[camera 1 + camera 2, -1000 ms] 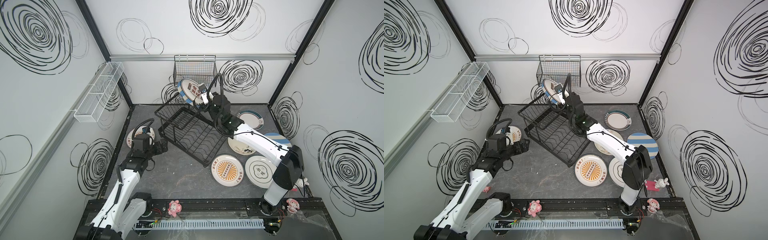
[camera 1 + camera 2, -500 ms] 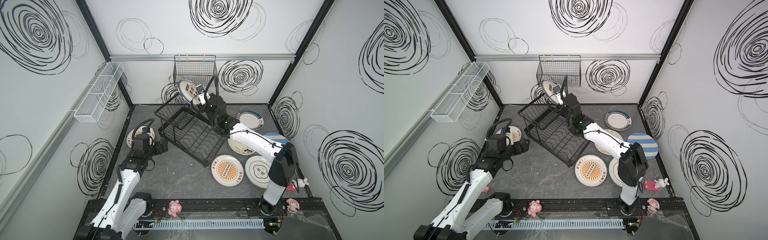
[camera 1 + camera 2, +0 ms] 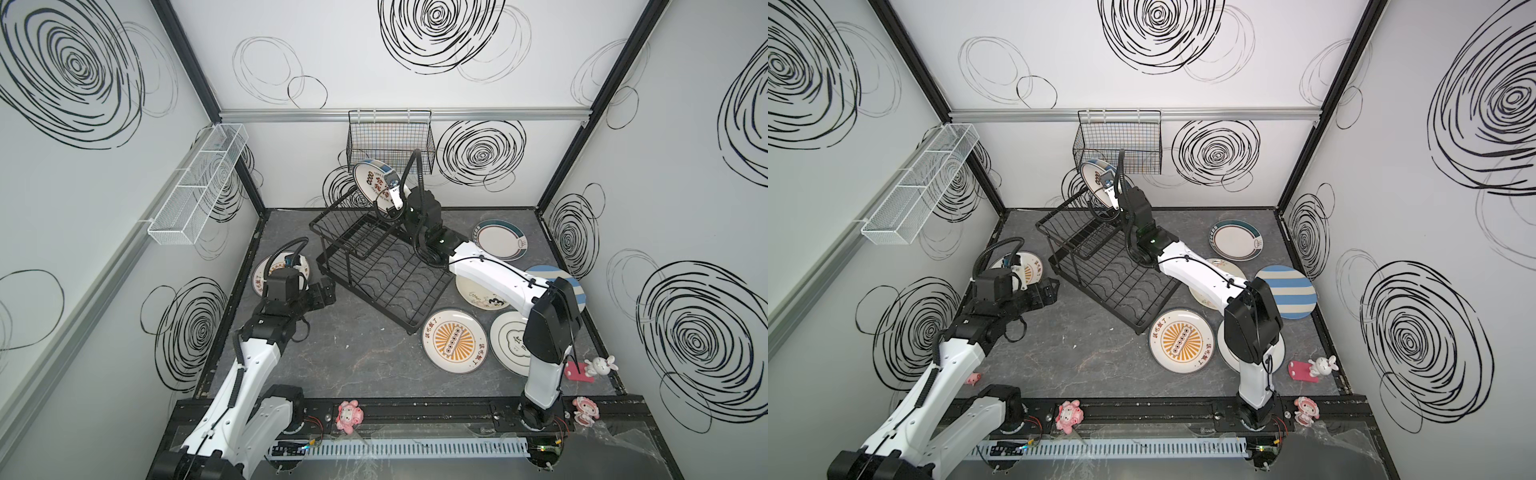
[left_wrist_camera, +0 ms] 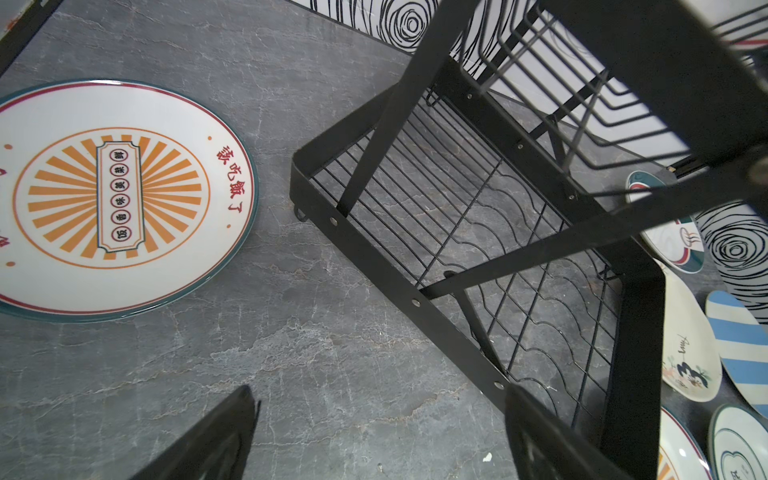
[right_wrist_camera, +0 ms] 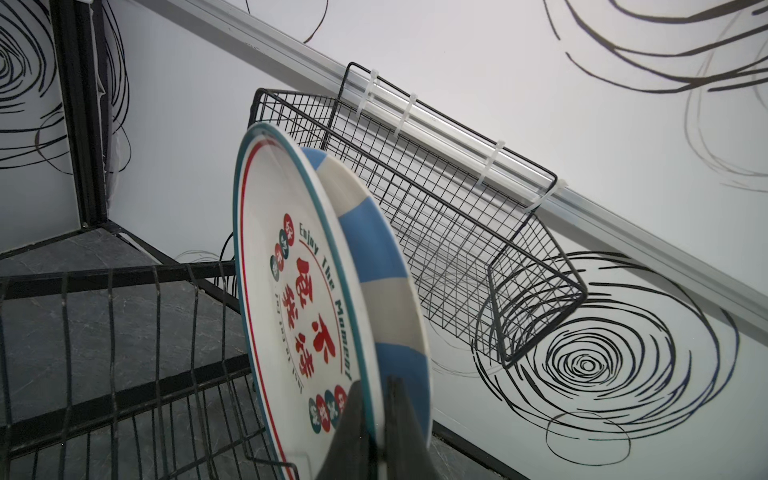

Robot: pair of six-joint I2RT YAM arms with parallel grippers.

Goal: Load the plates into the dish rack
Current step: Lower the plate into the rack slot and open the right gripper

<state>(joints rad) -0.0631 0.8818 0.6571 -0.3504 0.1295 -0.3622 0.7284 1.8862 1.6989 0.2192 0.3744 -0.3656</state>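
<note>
The right gripper eases outward over the white plate next and releases its rim, since the plate already stands on edge among the wires of the dish rack's raised upper level.
My right gripper is shut on the rim of a white plate with red characters and holds it on edge over the raised upper tier of the black dish rack. A blue-and-cream striped plate stands right behind it; I cannot tell whether it is held too. My left gripper hangs open and empty over the floor by the rack's left corner. Beside it lies an orange sunburst plate. More plates lie flat right of the rack: teal-rimmed, striped, floral, sunburst, white.
A black wire basket hangs on the back wall just behind the held plate. A long white mesh basket is fixed to the left wall. Small toy figures sit on the front rail, and a rabbit figure stands at the right.
The right arm has moved a little to the left and carried the plate over the rack's upper tier, turning it more on edge. The left arm has not moved.
</note>
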